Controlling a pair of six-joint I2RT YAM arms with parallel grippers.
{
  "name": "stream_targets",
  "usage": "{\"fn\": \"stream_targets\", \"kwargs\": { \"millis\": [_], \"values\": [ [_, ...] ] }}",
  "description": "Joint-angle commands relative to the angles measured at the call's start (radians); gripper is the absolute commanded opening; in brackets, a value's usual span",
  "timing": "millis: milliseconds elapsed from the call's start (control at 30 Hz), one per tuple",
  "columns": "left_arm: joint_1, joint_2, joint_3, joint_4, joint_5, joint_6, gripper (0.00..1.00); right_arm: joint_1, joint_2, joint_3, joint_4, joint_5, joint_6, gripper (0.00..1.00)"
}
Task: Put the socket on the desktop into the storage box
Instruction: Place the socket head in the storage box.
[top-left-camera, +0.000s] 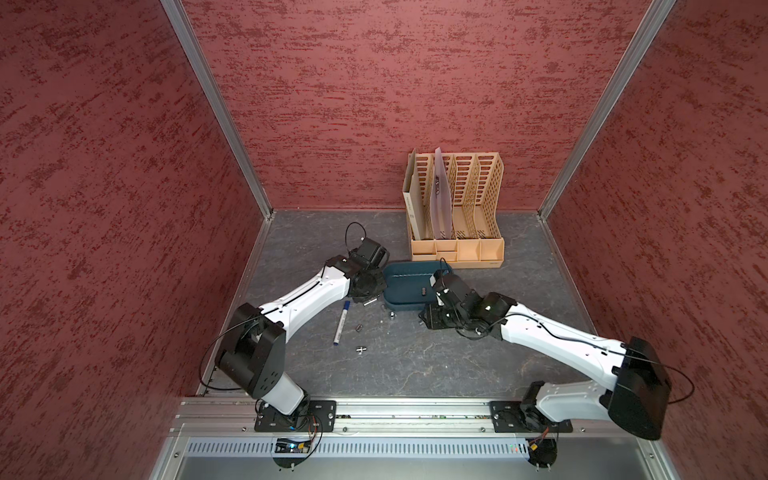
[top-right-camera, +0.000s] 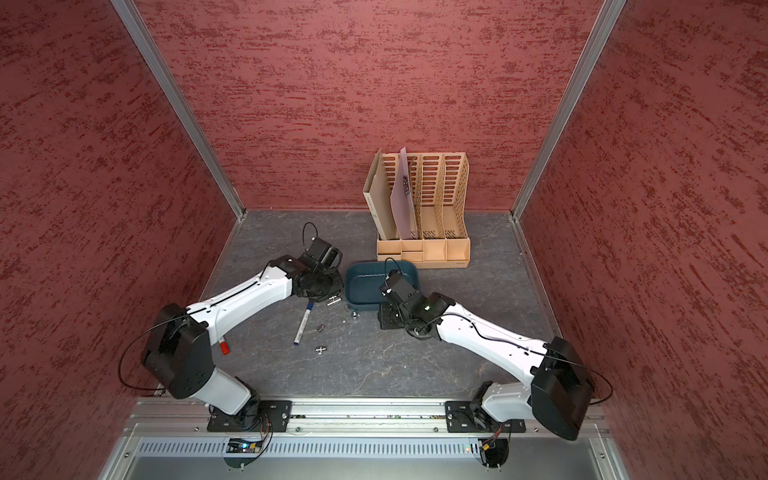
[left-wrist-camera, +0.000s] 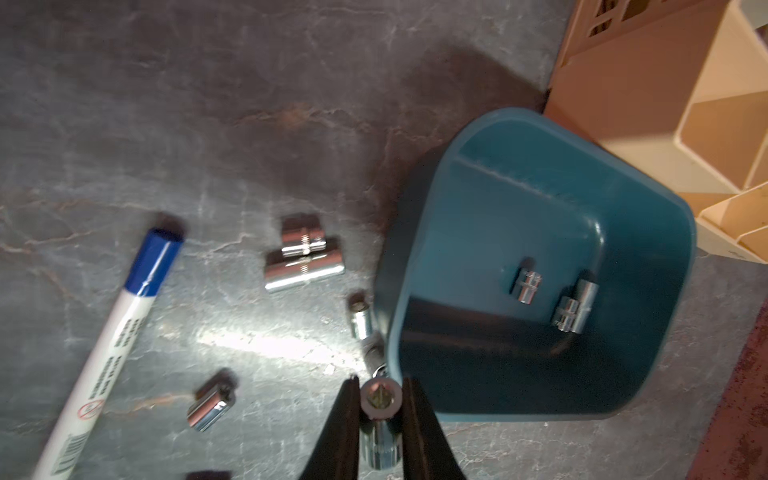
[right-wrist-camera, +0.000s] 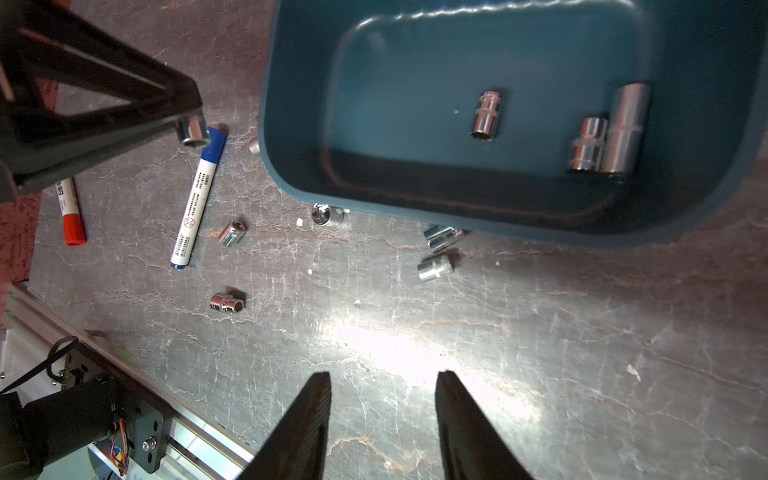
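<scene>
My left gripper moves outward over the box's rim next and lowers into the box's closest far corner. It then releases the socket, as the bottom of the box is bare there.
The storage box is a shallow teal tub on the grey desktop. Three chrome sockets lie inside it. My left gripper is shut on a socket, held just off the box's left side. My right gripper is open over bare desktop at the box's near right corner, with nothing between its fingers. Several more sockets lie loose on the desktop near the box.
A blue-capped marker lies left of the loose sockets. A red-capped marker lies by the left arm. A tall tan file rack stands behind the box against the back wall.
</scene>
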Motion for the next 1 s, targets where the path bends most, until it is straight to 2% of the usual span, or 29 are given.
{"fn": "stream_targets", "kwargs": {
  "millis": [0, 567, 967],
  "values": [
    [0.004, 0.059, 0.078, 0.011, 0.029, 0.047, 0.10, 0.003, -0.020, -0.011, 0.017, 0.028, -0.004, 0.46],
    [-0.010, 0.398, 0.403, -0.036, 0.040, 0.102, 0.11, 0.004, -0.081, -0.060, 0.009, 0.049, 0.021, 0.46],
    [-0.012, 0.504, 0.473, -0.072, -0.012, 0.114, 0.13, 0.004, -0.111, -0.077, -0.008, 0.068, 0.021, 0.47]
  ]
}}
